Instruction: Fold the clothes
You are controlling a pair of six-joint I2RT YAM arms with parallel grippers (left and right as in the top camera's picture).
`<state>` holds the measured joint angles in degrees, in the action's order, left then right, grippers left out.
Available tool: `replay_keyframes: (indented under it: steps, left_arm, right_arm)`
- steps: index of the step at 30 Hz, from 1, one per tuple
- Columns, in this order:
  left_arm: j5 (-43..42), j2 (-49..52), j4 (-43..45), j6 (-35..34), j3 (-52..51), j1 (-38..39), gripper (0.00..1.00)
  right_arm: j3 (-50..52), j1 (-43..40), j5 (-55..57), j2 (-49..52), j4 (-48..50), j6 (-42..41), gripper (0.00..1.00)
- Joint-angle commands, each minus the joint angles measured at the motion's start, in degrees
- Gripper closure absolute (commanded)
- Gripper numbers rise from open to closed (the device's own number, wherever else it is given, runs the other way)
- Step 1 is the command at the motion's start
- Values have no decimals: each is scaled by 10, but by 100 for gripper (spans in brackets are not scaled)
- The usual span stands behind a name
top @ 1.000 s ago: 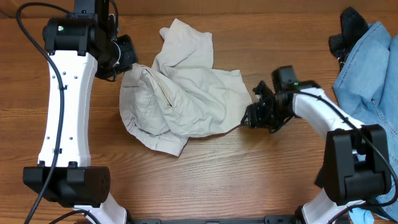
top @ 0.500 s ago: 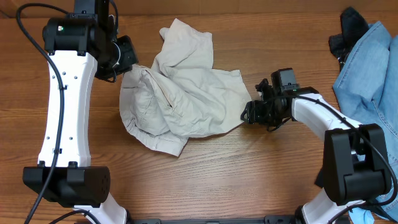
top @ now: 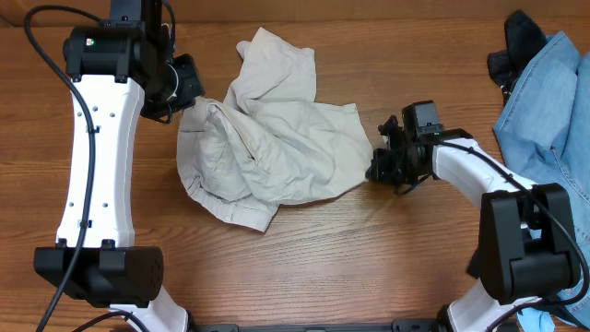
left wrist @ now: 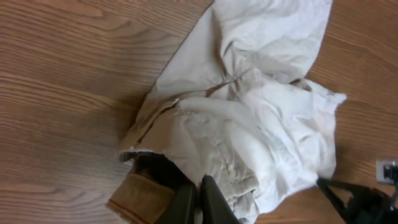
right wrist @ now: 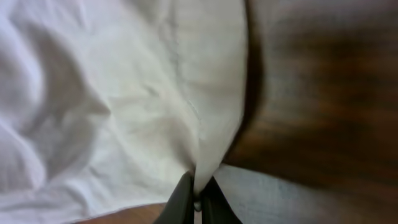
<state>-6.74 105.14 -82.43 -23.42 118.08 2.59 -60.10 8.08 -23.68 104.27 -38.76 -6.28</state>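
Note:
Next, my right gripper lifts the bunched trousers straight outward and to its right in the overhead view to bare wood, then lowers and releases them.
The clothes [top: 277, 138], a crumpled pale beige pair of trousers, lie bunched on the wooden table [top: 323, 249] between the two arms. My left gripper [top: 189, 92] is at their upper left edge. In the left wrist view it [left wrist: 198, 190] is shut, with a fold of the clothes [left wrist: 261, 112] pinched and bunched against its fingers. My right gripper [top: 373, 166] is at the right edge of the clothes. The right wrist view shows it [right wrist: 198, 190] shut on a thin hem of the clothes [right wrist: 124, 93], which rises straight out of the jaws.
A light blue denim garment [top: 553, 101] and a black garment [top: 516, 41] lie at the far right edge of the table. Bare wood lies in front of the trousers.
My right gripper has gone from open to shut on the right hem of the clothes, shifting slightly right. The left arm and the rest of the cloth have not moved.

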Motion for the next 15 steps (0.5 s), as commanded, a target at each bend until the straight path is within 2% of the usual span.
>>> replay_keyframes:
  steps: [1, 4, 7, 10, 15]
  left_arm:
    - [49, -9, 4, 24, 8, -2, 96]
    - [82, -10, 4, 25, 14, -7, 96]
    - [98, -11, 2, 25, 14, -10, 96]
    - [101, -11, 2, 24, 14, -11, 96]
    - [97, -11, 4, 24, 14, -9, 96]
  right_arm:
    - [-42, -18, 11, -35, -55, 1, 96]
    - [-119, -39, 24, -96, -167, -1, 96]
    - [-208, -57, 112, -157, -302, -65, 96]
    - [-292, -73, 165, -181, -427, -75, 96]
    - [-317, -78, 172, -180, -469, -70, 96]
